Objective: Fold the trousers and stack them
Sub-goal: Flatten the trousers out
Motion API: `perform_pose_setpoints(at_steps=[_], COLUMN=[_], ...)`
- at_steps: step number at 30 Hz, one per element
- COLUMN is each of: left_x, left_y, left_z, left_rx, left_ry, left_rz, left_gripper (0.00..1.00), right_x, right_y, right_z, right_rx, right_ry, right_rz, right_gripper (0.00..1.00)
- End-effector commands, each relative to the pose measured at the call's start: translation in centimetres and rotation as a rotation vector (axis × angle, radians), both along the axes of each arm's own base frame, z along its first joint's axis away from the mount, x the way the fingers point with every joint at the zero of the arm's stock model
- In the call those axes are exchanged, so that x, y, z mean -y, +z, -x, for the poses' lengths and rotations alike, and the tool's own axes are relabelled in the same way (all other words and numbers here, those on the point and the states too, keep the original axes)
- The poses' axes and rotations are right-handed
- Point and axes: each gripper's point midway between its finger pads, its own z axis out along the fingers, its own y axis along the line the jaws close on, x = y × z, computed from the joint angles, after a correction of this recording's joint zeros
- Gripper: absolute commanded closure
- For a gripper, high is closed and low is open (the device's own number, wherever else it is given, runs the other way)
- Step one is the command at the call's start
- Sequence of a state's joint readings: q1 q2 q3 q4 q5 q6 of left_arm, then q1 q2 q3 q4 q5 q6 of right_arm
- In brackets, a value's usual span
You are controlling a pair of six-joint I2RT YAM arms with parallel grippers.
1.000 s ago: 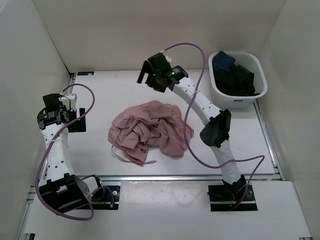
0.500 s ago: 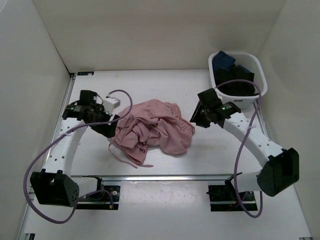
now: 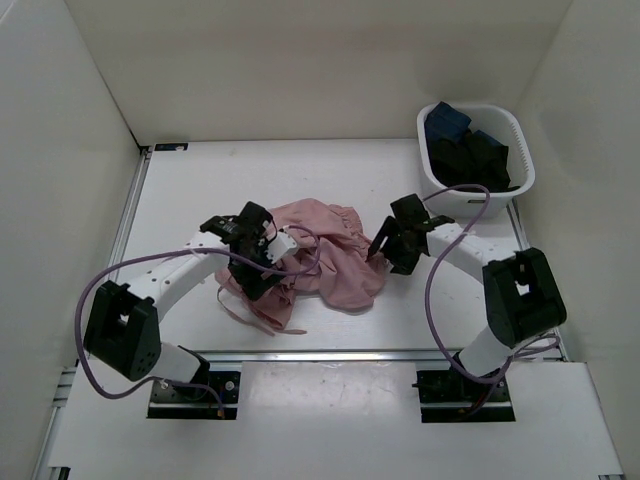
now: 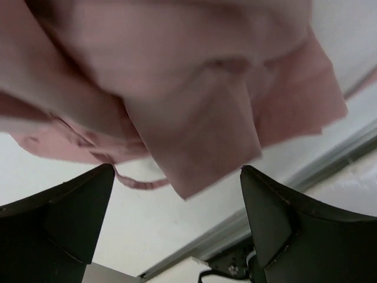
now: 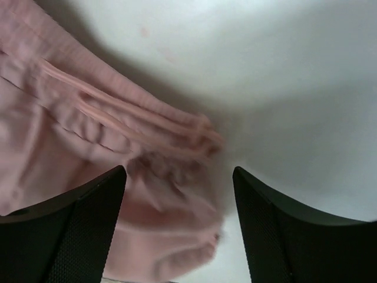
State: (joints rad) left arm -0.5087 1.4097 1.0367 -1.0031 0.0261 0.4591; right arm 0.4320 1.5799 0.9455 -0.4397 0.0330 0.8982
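The right gripper lowers onto the end of the trousers' gathered waistband next and closes, since that end already lies just ahead between its two open fingers.
The dusty-pink trousers [image 3: 320, 255] lie crumpled in a heap in the middle of the table. My left gripper [image 3: 262, 262] is over the heap's left part, jaws open; in the left wrist view a pink fold [image 4: 200, 135] hangs between the two dark fingers [image 4: 65, 218], with a drawstring loop beside it. My right gripper [image 3: 385, 250] is at the heap's right edge, jaws open; in the right wrist view the gathered waistband [image 5: 147, 159] lies between and ahead of the open fingers [image 5: 277, 218].
A white basket [image 3: 500, 200] with dark black and blue clothes stands at the back right. White walls close in the table on the left, back and right. A metal rail [image 3: 380, 352] runs along the near edge.
Both arms have come down on the trousers. The left gripper moved right onto the heap's left part, the right moved right and toward the near side to its right edge.
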Motion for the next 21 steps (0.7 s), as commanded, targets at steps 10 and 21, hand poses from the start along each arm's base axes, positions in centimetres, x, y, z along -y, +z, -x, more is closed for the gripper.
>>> perform_pose_setpoints(at_steps=[10,21], left_x=[-1.0,-14.2], left_y=[-4.6,9.9], left_z=[-2.2,-3.2], left_rx=[0.078,0.460], left_ry=[0.083,0.357], left_rz=[-0.111,-0.275], left_gripper=[0.86,0.86], right_x=[-2.2,11.4], right_y=[-4.2,12.1], right_z=[-1.4,-0.3], right_rx=[-0.146,0.152], right_ry=[-0.043,-0.304], right_rz=[-0.091,0.152], right_gripper=[0.82,1.00])
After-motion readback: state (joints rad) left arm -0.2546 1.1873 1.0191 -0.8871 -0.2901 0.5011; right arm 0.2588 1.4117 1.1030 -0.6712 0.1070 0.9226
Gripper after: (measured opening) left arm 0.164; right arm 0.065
